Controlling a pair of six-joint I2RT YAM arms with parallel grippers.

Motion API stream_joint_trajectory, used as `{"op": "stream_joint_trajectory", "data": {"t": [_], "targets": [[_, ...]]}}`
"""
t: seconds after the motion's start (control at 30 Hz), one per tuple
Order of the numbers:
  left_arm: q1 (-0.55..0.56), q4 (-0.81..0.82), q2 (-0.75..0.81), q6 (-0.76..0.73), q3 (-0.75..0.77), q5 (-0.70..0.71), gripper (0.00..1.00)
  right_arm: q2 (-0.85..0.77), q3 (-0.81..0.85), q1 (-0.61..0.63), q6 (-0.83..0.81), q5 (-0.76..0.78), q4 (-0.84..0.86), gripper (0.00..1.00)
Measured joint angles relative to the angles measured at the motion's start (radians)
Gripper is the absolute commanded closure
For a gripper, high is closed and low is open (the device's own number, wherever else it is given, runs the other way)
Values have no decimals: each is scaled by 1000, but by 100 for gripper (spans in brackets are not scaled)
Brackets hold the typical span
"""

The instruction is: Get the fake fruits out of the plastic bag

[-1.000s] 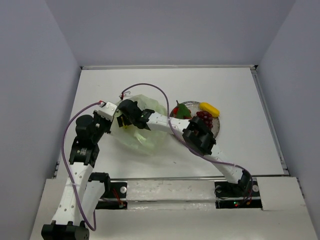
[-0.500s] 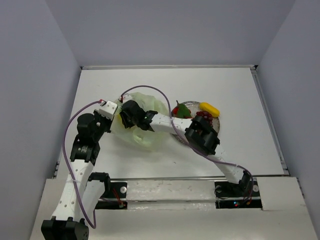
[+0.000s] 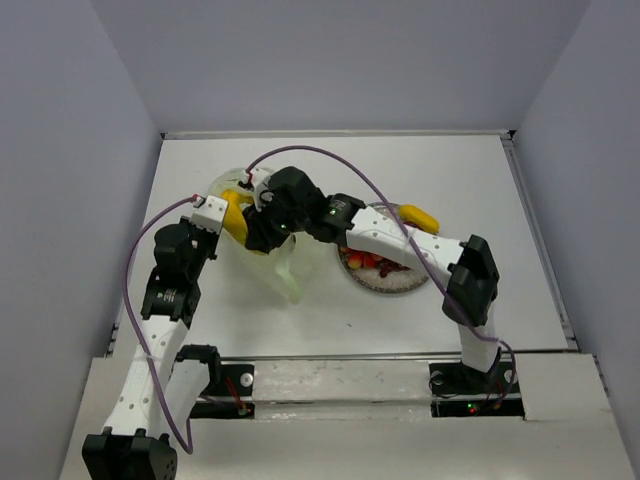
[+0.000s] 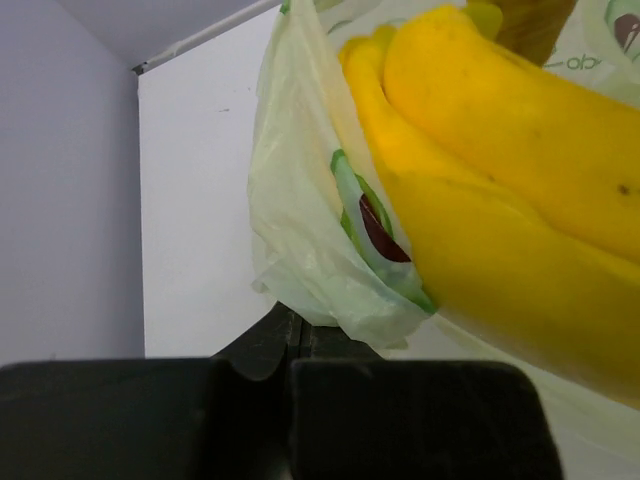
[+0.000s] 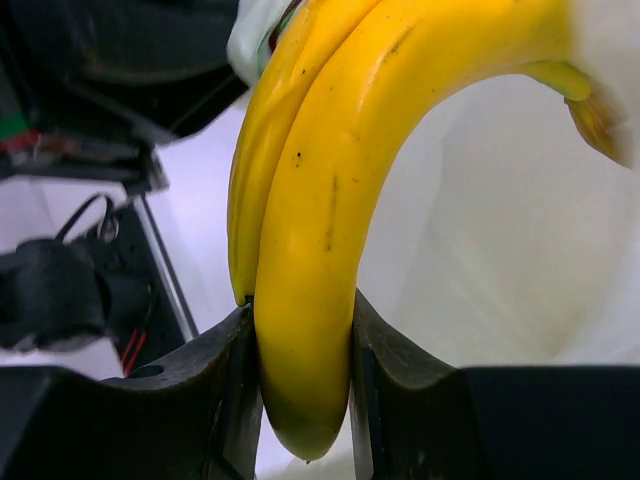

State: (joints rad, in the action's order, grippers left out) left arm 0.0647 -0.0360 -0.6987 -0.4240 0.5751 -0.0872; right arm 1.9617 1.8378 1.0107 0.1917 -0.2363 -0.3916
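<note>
I need to move my right gripper to the right in the top view, lower the banana bunch (image 3: 235, 214) there and let go of it, because other fruits are already on the plate (image 3: 388, 262).
My right gripper (image 3: 252, 228) is shut on a yellow banana bunch (image 3: 235, 214) and holds it at the mouth of the pale green plastic bag (image 3: 288, 265). In the right wrist view the fingers (image 5: 225, 390) clamp the banana (image 5: 330, 200) near its tip, with the bag (image 5: 500, 250) behind. My left gripper (image 3: 220, 212) is shut on the bag's edge. In the left wrist view the bag (image 4: 300, 200) is pinched at that gripper's (image 4: 291, 322) fingertips, with the banana (image 4: 500, 200) close on the right. Red fruits (image 3: 365, 260), a dark grape bunch (image 3: 400, 266) and a yellow piece (image 3: 418, 215) lie on the plate.
The round speckled grey plate (image 3: 385, 288) sits right of the bag, partly under the right arm. A purple cable (image 3: 330, 155) loops over the bag and arm. The table's back edge (image 3: 330, 133) and side walls bound the white surface.
The right gripper has risen and moved back-right out of the bag with the banana bunch in it; its arm has bent more at the elbow. The bag has been drawn up and bunched.
</note>
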Motion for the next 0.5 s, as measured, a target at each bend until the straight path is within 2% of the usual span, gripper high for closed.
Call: {"op": "stream_joint_trajectory", "data": {"t": [0.37, 0.5], "targets": [[-1, 3, -8, 4, 0, 48, 100, -6, 39, -30, -230, -248, -413, 87], [-1, 3, -8, 4, 0, 51, 100, -40, 65, -34, -274, -293, -497, 91]]}}
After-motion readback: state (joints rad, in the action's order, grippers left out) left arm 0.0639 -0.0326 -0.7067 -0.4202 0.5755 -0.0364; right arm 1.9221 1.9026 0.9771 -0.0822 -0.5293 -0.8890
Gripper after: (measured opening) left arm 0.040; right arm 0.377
